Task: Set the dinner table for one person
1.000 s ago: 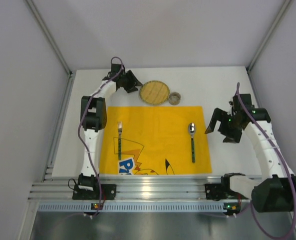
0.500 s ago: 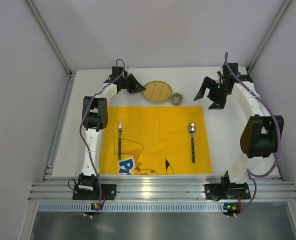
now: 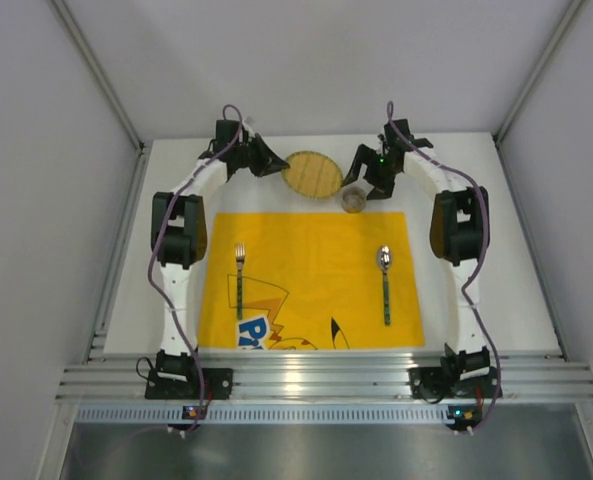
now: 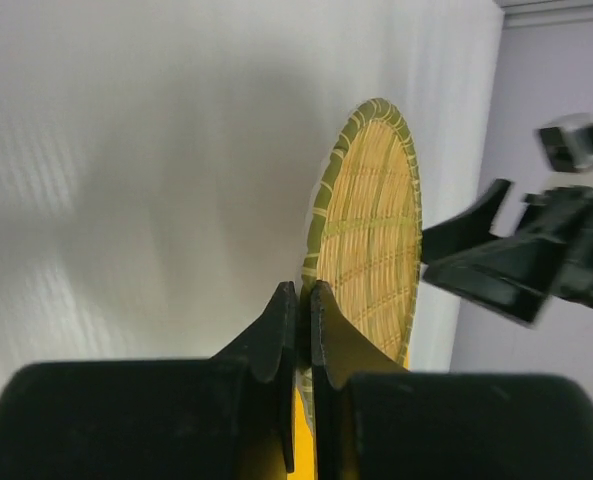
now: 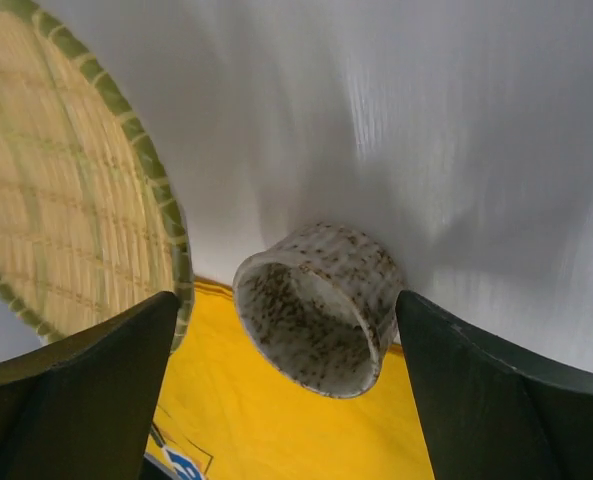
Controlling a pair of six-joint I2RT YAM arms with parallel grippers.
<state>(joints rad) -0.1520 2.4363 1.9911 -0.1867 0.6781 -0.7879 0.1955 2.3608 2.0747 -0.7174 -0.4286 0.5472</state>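
Observation:
The plate (image 3: 312, 174) goes back and down onto the mat's middle in my left gripper next and is released there, since the space between fork and spoon lies empty.
A round woven bamboo plate (image 3: 312, 174) is held up above the back of the white dinner table (image 3: 456, 290), just beyond the yellow cartoon mat (image 3: 311, 285). My left gripper (image 3: 276, 165) is shut on the plate's left rim; the left wrist view shows its jaws (image 4: 303, 300) pinching the green edge of the plate (image 4: 371, 220). A small speckled cup (image 3: 353, 199) stands at the mat's back edge. My right gripper (image 3: 363, 180) is open above it, and the right wrist view (image 5: 286, 300) shows a finger on each side of the cup (image 5: 321, 300), apart from it.
A fork (image 3: 240, 280) lies on the mat's left part and a spoon (image 3: 385, 282) on its right part. Grey panels wall the table on three sides. A ribbed aluminium rail (image 3: 316, 380) runs along the near edge.
My right arm has swung from the table's right side to the back middle and now straddles the cup. My left gripper stayed at the plate's rim; the plate shifted slightly.

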